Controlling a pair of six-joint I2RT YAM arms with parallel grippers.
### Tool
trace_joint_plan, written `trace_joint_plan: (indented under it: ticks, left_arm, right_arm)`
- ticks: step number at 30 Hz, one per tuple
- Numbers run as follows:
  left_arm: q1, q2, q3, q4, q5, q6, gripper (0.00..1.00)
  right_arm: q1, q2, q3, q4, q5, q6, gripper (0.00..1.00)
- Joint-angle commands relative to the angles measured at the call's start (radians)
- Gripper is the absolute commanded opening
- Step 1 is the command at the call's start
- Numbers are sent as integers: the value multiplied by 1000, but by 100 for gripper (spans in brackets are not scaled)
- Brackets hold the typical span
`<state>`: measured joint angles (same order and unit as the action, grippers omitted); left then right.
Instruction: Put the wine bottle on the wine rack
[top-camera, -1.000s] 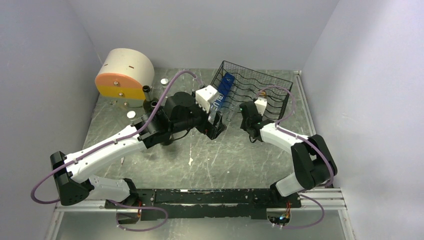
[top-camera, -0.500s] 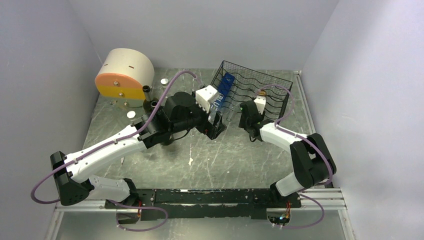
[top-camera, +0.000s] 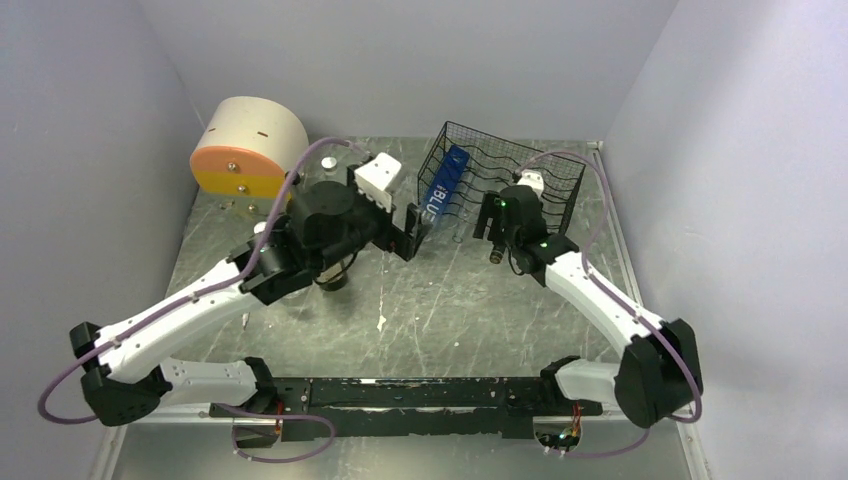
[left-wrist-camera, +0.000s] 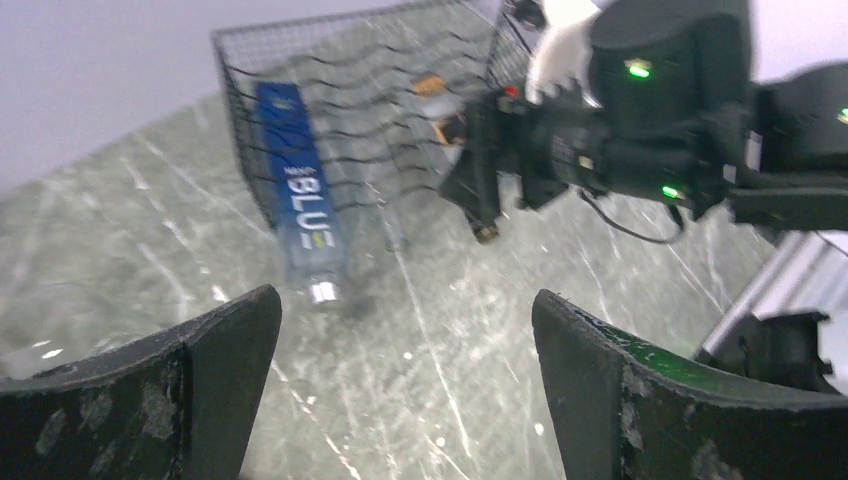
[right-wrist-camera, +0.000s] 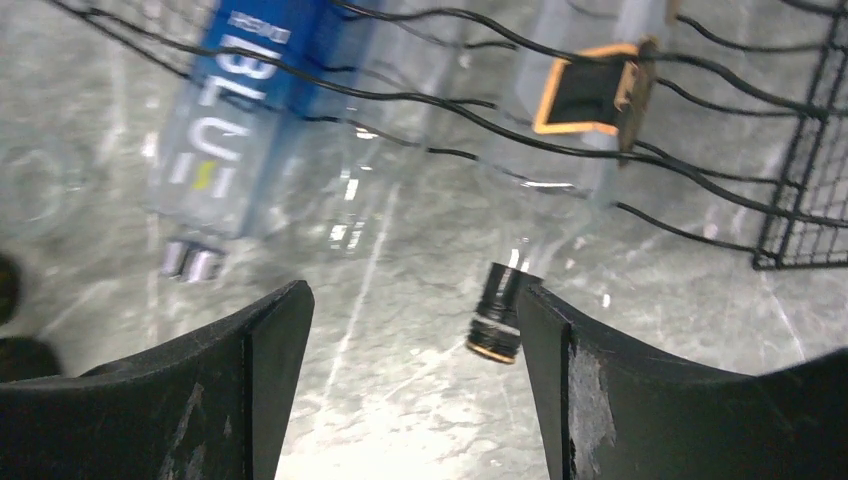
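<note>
My right gripper is going to swing to the left in the top view next, toward the partly hidden dark bottle (top-camera: 334, 279), as the clear bottle already lies on the rack (top-camera: 520, 170).
The black wire wine rack (top-camera: 520, 170) stands at the back right. A clear wine bottle with an orange-edged black label (right-wrist-camera: 588, 95) lies on it, its black cap (right-wrist-camera: 497, 322) hanging past the front edge. A blue bottle marked BLUE (top-camera: 440, 190) lies in the rack's left row. My right gripper (right-wrist-camera: 412, 290) is open just in front of the rack, its right finger beside the cap and holding nothing. My left gripper (left-wrist-camera: 405, 300) is open and empty, back from the blue bottle (left-wrist-camera: 300, 210) over bare table.
A cream and orange drum (top-camera: 245, 150) sits at the back left with small white caps (top-camera: 328, 162) near it. Grey walls close in on the left, back and right. The right arm (left-wrist-camera: 640, 110) crosses the left wrist view.
My right gripper has opened off the wine bottle's neck and its arm has lifted and stretched forward. My left arm has pulled back to the left, away from the blue bottle.
</note>
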<state>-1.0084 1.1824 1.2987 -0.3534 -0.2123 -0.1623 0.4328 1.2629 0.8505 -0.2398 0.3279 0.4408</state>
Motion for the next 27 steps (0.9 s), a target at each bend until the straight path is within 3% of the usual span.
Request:
trace_joint_plan:
  ticks: [1, 5, 9, 15, 27]
  left_arm:
    - [5, -70, 58, 41, -229, 59, 100]
    - [6, -130, 85, 39, -356, 97, 100]
    - [5, -202, 97, 66, -382, 144, 99]
    - [5, -322, 61, 156, -386, 190, 98]
    - [5, -463, 29, 126, -485, 172, 97]
  right_arm:
    - [-3, -94, 45, -19, -187, -76, 78]
    - [51, -156, 59, 104, -343, -108, 75]
    - [228, -129, 96, 239, -357, -127, 75]
    - [462, 58, 260, 355, -323, -171, 75]
    - [610, 399, 553, 408, -296, -256, 75]
